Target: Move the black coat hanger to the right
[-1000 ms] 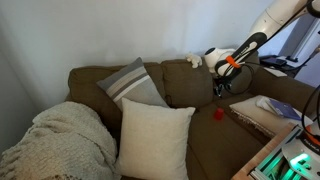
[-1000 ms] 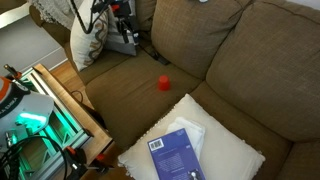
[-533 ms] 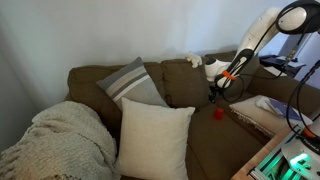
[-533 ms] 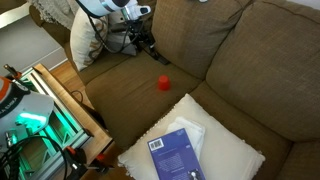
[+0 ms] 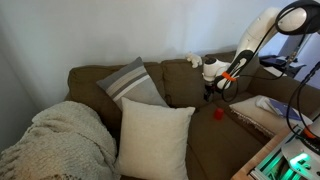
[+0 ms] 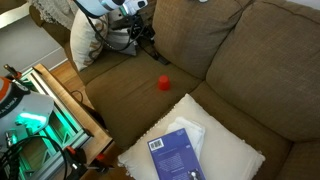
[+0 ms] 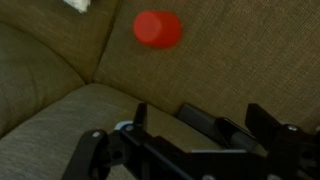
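Note:
My open fingers still hang above the long black object (image 7: 218, 126) on the sofa, so my gripper should next move down and reach outward along the sofa's backrest onto it.
My gripper (image 5: 212, 90) (image 6: 141, 36) hovers low over the brown sofa's seat, close to the backrest corner. Its fingers stand open in the wrist view (image 7: 203, 122). A slim dark bar (image 7: 218, 126) lies on the cushion between them; it looks like a rod of the black coat hanger, but I cannot tell for sure. In both exterior views the gripper and the black cables hide only part of the bar. A small red object (image 7: 158, 29) (image 6: 164, 83) (image 5: 218, 113) sits on the seat just beyond the gripper.
A grey striped pillow (image 5: 131, 82), a cream pillow (image 5: 155, 138) and a knitted blanket (image 5: 60, 140) fill one end of the sofa. A blue book (image 6: 177, 155) lies on a white pillow. A green-lit device (image 6: 35, 110) stands beside the sofa.
The arm has swung the gripper a short way along the seat toward the backrest and lowered it. The jaws have stayed open and the red object has not moved.

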You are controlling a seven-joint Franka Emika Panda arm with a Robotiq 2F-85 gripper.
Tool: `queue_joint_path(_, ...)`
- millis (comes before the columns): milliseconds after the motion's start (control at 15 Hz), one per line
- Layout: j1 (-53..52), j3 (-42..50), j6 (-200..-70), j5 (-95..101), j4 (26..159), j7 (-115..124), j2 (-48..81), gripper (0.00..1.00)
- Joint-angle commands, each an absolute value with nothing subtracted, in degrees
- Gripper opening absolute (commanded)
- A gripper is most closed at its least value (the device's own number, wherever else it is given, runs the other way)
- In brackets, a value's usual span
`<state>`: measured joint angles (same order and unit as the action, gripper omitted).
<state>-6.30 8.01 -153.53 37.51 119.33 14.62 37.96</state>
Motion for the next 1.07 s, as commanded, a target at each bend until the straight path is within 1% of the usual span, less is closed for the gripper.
queue_joint_path(0, -9.0, 9.0, -162.1, 40.3, 117.6, 10.2, 44.0, 1.0)
queue_joint_path(333, -10.0, 8.6, -173.8, 40.1, 112.3, -0.4, 53.4, 1.0)
queue_joint_path(400, -11.5, 9.1, -170.6, 36.9, 116.1, 1.8, 49.2, 1.0)
queue_joint_path(533, -11.4, 9.0, -172.9, 36.8, 114.1, -0.8, 52.1, 1.0)
queue_joint_path(800, -11.8, 9.7, -172.7, 36.1, 111.5, -1.3, 54.2, 1.0)
queue_joint_path(1000, -15.7, 14.8, -171.4, 35.3, 107.5, 0.1, 57.5, 1.0)
